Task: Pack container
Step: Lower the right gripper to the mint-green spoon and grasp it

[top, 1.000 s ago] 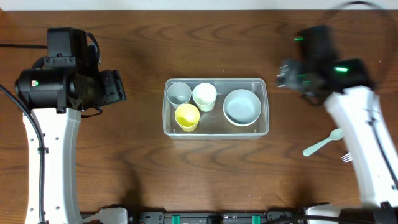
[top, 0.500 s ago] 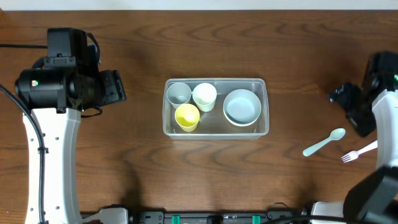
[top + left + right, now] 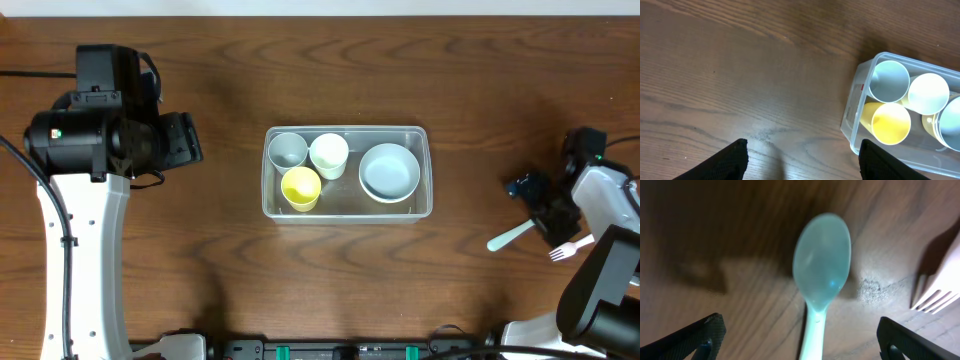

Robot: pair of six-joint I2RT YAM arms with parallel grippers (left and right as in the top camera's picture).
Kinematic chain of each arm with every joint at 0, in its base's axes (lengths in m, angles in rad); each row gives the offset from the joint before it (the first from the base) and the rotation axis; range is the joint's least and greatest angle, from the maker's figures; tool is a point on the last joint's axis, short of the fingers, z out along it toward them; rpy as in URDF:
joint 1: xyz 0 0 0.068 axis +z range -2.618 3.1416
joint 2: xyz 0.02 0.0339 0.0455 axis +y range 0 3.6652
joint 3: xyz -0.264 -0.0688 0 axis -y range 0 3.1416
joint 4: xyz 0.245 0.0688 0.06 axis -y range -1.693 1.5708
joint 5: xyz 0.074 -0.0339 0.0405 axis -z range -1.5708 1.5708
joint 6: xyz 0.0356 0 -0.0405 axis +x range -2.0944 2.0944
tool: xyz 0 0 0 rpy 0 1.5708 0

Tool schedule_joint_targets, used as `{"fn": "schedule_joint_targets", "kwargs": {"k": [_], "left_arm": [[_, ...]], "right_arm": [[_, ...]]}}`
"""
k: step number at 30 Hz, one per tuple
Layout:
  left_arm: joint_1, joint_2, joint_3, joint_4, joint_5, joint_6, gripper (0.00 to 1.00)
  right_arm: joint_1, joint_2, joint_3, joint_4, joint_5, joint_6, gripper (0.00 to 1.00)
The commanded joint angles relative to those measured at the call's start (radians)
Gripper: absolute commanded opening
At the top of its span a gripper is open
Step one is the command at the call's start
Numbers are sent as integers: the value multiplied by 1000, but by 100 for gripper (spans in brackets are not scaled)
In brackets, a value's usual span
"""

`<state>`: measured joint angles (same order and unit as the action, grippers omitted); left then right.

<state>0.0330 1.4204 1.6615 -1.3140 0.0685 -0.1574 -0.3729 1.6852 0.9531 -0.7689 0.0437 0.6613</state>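
Observation:
Next, my right gripper sinks onto the pale-green spoon's handle, just behind its scoop, and closes. That slim part of the handle already lies between the open fingers.
The container (image 3: 346, 203) is a clear rectangular bin in the middle of the table. It holds a pale-blue cup (image 3: 288, 150), a white cup (image 3: 329, 155), a yellow cup (image 3: 301, 188) and a pale-blue bowl (image 3: 389, 172). My left gripper (image 3: 190, 140) is open and empty, left of the bin; the left wrist view shows its jaws (image 3: 802, 160) over bare wood beside the bin's corner (image 3: 854, 122). My right gripper (image 3: 543, 208) is open, low over a pale-green spoon (image 3: 508, 237). In the right wrist view the jaws (image 3: 805, 342) straddle the spoon (image 3: 822, 260) without touching it.
A white fork (image 3: 567, 248) lies just right of the spoon near the table's right edge; its tines show in the right wrist view (image 3: 935, 297). Dark wood table all round.
My right arm has swung from behind the bin's right end out to the right and down over the spoon. The left arm and the bin's contents have not moved.

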Motion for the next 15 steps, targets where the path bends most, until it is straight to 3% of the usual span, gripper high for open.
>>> {"fn": "schedule_joint_targets", "kwargs": {"k": [1, 15], "left_arm": [[5, 7, -8, -6, 0, -2, 71], [5, 7, -8, -10, 0, -2, 71]], "right_arm": [[-6, 4, -39, 43, 0, -7, 97], [-6, 4, -87, 100, -3, -5, 95]]}}
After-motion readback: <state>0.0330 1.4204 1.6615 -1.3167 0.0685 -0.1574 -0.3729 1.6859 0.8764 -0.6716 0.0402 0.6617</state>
